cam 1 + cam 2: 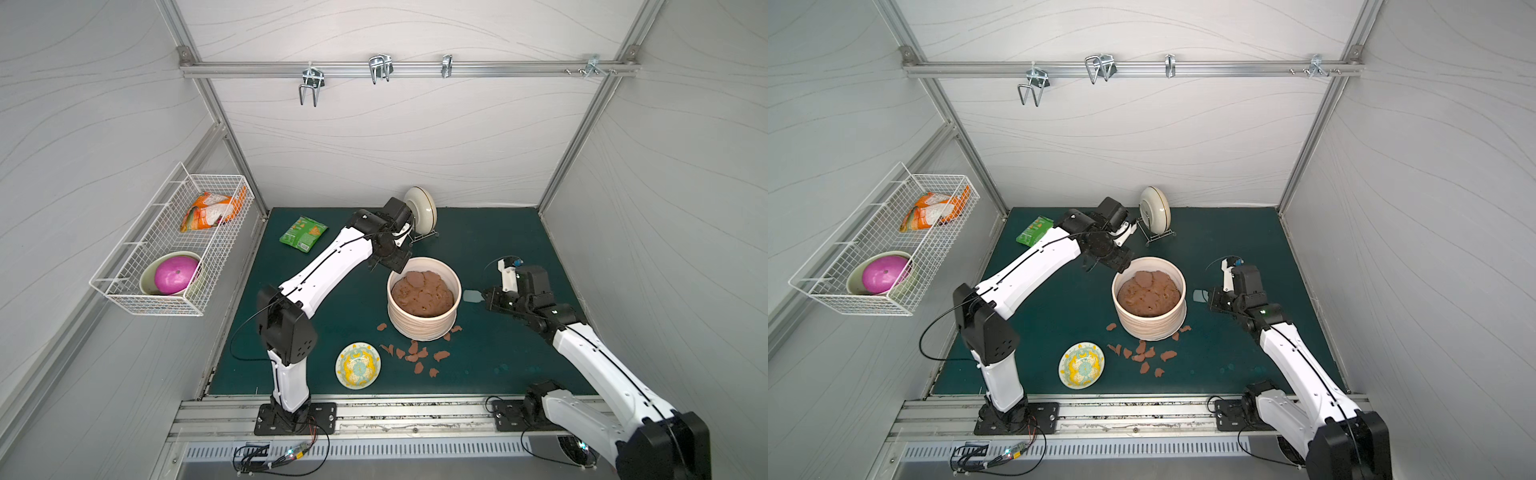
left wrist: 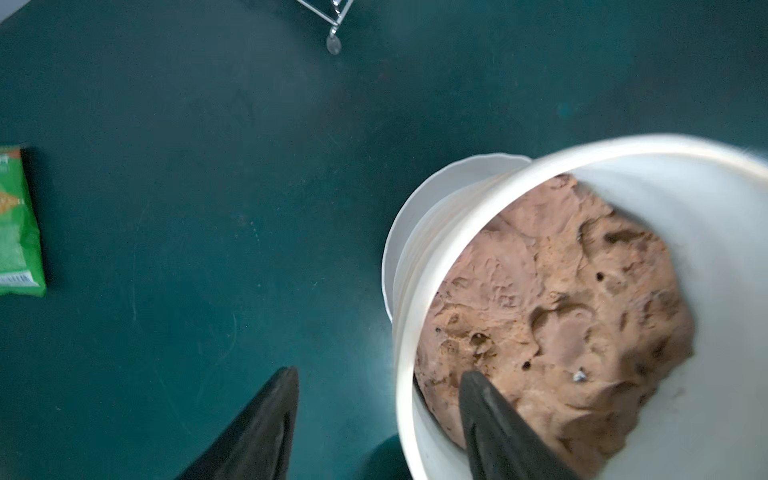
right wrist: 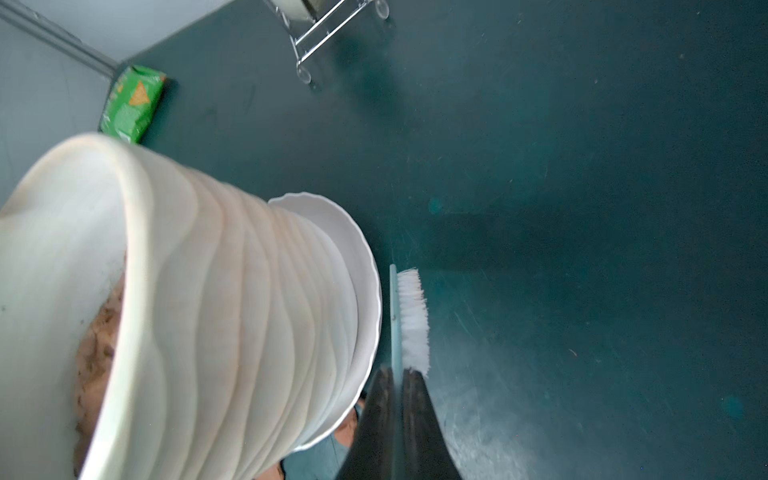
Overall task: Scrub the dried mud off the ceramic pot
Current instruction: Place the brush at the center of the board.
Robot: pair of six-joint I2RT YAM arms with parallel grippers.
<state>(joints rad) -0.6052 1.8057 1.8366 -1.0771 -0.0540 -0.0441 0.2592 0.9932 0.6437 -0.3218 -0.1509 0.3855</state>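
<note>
The green mat beside the white saucer is bare, so I should next move my right gripper down until the pale-blue brush point(image 3: 413, 316) rests on the mat. Then I should release the handle.
The ceramic pot point(image 1: 424, 322) point(image 1: 1150, 326) is cream-white and ribbed. It stands on a white saucer point(image 3: 357, 257) mid-mat, and a big lumpy brown mass point(image 1: 422, 293) fills it. Dried mud flakes point(image 1: 417, 355) point(image 1: 1144, 355) lie scattered on the mat in front of the pot. My left gripper point(image 1: 392, 266) point(image 2: 379, 372) is open astride the pot's far-left rim point(image 2: 400, 374), with one finger over the brown mass and one outside. My right gripper point(image 1: 486, 301) point(image 3: 397, 370) is shut on a pale-blue brush point(image 3: 413, 316) with white bristles. The brush sits just right of the pot wall point(image 3: 232, 311).
A small yellow-patterned plate point(image 1: 358, 365) lies front left of the pot. A green snack bag point(image 1: 303, 233) lies at the back left. A cream dish point(image 1: 420, 210) stands in a wire rack behind the pot. A wire basket point(image 1: 174, 245) on the left wall holds packets and a bowl with a pink ball.
</note>
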